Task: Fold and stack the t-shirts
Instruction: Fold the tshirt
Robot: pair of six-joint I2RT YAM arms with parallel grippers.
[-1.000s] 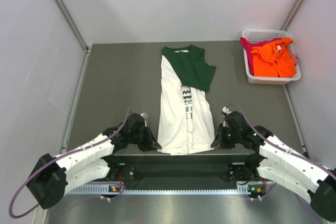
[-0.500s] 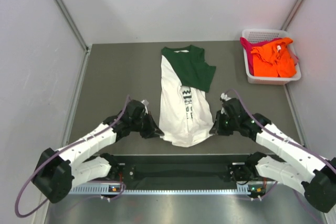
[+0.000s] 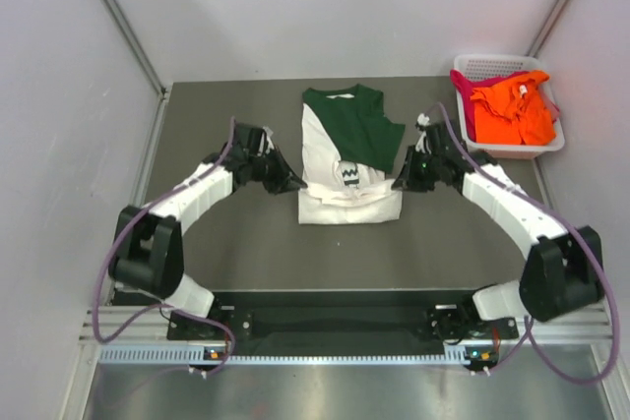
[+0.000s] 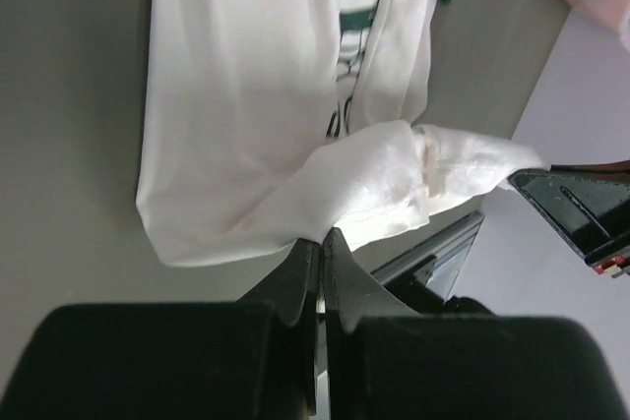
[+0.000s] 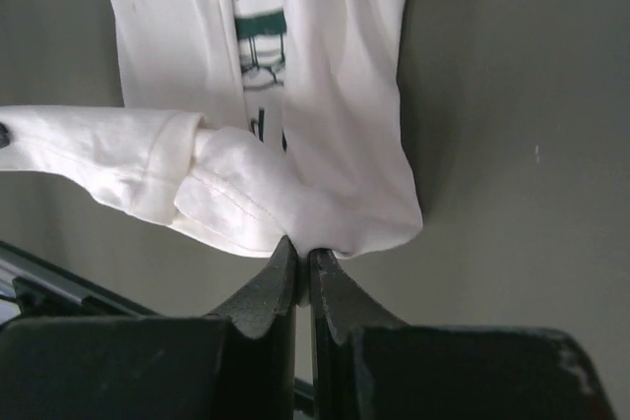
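Observation:
The dark green sleeve (image 3: 382, 137) still lies uncovered outward of my right gripper, so I should carry the pinched hem corner outward over it and let go of the white cloth.
The white t-shirt (image 3: 349, 199) with dark green sleeve and back lies on the grey table, its lower half lifted and doubled up toward the collar. My left gripper (image 3: 291, 184) is shut on the hem's left corner, seen in the left wrist view (image 4: 321, 238) pinching white cloth (image 4: 246, 125). My right gripper (image 3: 399, 184) is shut on the hem's right corner, seen in the right wrist view (image 5: 304, 251) pinching white cloth (image 5: 325, 194). The orange t-shirt (image 3: 512, 110) and the magenta t-shirt (image 3: 463, 90) lie in the basket.
A white lattice basket (image 3: 512, 148) stands at the back right corner. White walls close in the table on the left, back and right. The metal rail (image 3: 325, 351) with the arm bases runs along the near edge.
Both grippers have carried the shirt's bottom hem away from the near edge toward the collar, folding the shirt roughly in half. Both arms have stretched out far over the table.

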